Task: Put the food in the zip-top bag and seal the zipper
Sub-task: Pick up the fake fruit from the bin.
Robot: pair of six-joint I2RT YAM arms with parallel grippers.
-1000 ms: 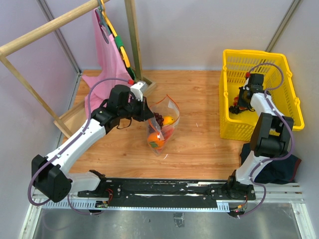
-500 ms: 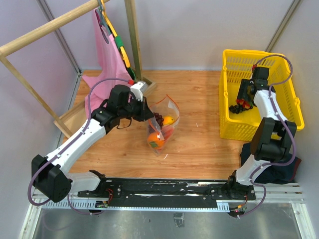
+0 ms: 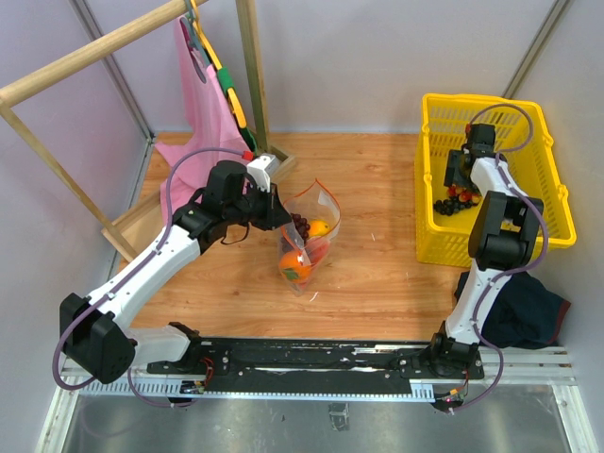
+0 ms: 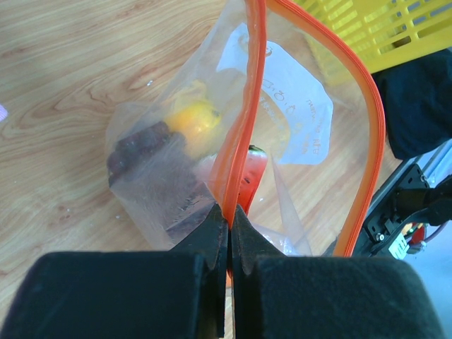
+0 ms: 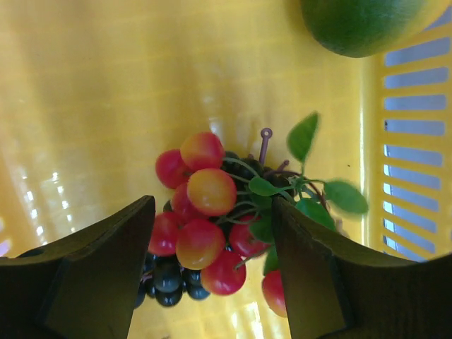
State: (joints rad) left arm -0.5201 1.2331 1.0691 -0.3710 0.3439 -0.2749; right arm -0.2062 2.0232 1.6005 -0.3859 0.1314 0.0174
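The robot's right gripper will move down slightly onto the middle of the cluster (image 3: 463,195) (image 5: 203,240) and close there, because the red-orange cherries are already between its open fingertips.
My left gripper (image 3: 277,215) is shut on the orange-red zipper (image 4: 248,106) edge of the clear zip-top bag (image 3: 311,212) and holds its mouth open at mid-table. Inside the bag lie an orange persimmon (image 3: 295,268), a yellow mango (image 4: 194,120), a red watermelon slice (image 4: 252,173) and a dark fruit (image 4: 141,152). My right gripper (image 5: 212,212) is open inside the yellow basket (image 3: 552,189). Its jaws straddle a cluster of red-orange cherries (image 5: 208,191) with green leaves, and a dark grape bunch (image 5: 166,282) lies just beneath. A green mango (image 5: 360,25) lies beyond.
A wooden rack (image 3: 104,42) with a pink cloth (image 3: 203,104) stands at the back left. A small white camera housing sits on the left arm's wrist. A dark cloth (image 3: 524,307) lies at the near right, beside the right arm's base.
The right arm's wrist has shifted toward the basket's far left and its elbow has swung in, with the gripper staying over the fruit in the basket. The left arm and bag have not moved.
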